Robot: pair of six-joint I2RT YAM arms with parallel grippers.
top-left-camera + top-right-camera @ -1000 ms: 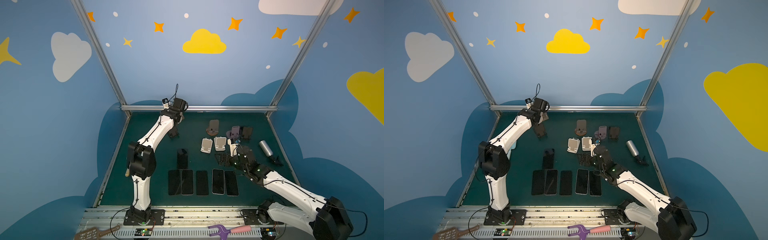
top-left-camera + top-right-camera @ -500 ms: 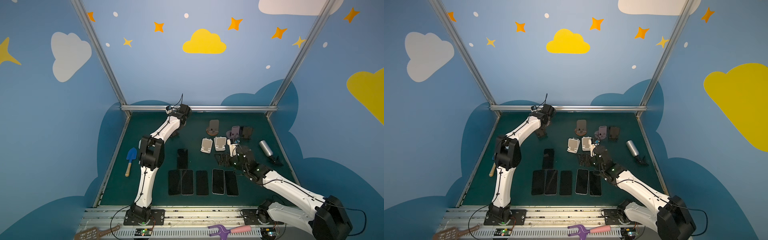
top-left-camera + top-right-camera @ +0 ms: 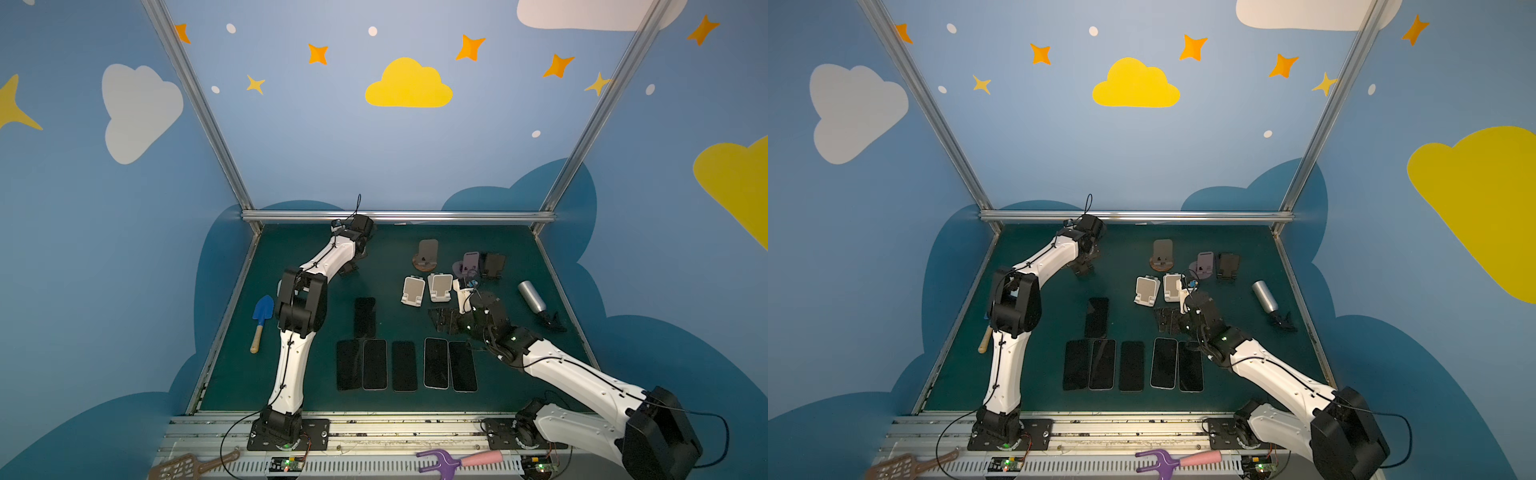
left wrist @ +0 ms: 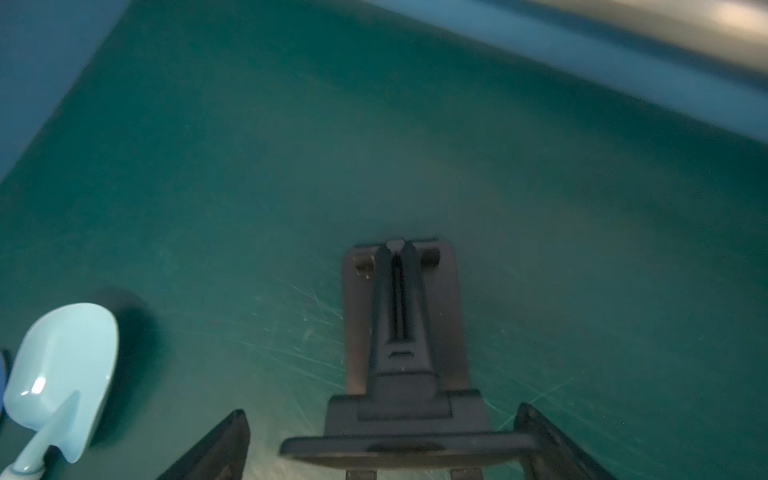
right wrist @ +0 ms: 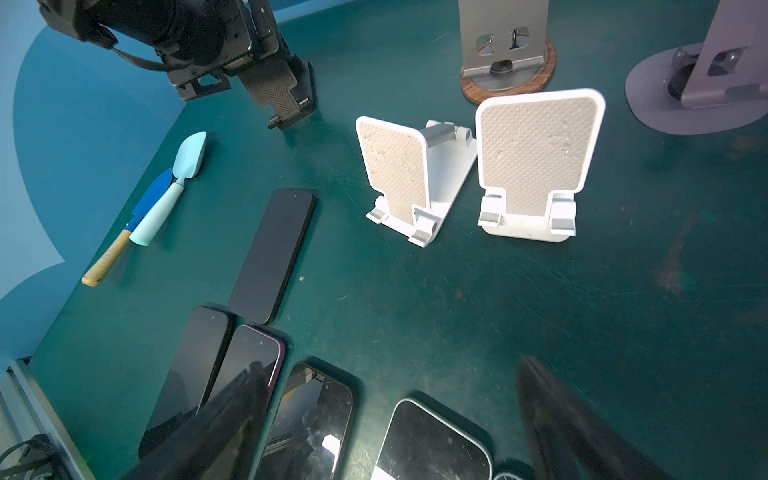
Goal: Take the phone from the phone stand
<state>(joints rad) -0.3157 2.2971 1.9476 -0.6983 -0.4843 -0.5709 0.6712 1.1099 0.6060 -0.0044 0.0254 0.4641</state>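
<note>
The left gripper should next go down slightly and close across the black stand's back plate (image 3: 1086,261) (image 4: 408,449), because that plate is just below, between the open fingers.
A black phone stand (image 4: 401,332) stands at the back left of the green mat and carries no phone; it also shows in the right wrist view as stand (image 5: 282,93). My left gripper (image 4: 382,411) is open, with one finger on each side of the stand's back plate. In both top views this left gripper (image 3: 352,266) (image 3: 1084,266) hangs low over the stand. One dark phone (image 3: 365,318) lies flat alone, behind a row of several phones (image 3: 405,365). My right gripper (image 5: 386,386) (image 3: 451,322) hovers open over the right of that row, holding nothing.
Two white stands (image 3: 413,291) (image 3: 440,286), a wood-based stand (image 3: 427,257), a purple stand (image 3: 470,266) and another black stand (image 3: 494,266) stand empty at the back. A blue trowel (image 3: 262,316) and a pale trowel (image 4: 62,374) lie left. A silver bottle (image 3: 532,296) lies right.
My left arm has folded its elbow in and lowered its gripper onto the back-left black stand, uncovering the blue trowel. The right arm has not moved.
</note>
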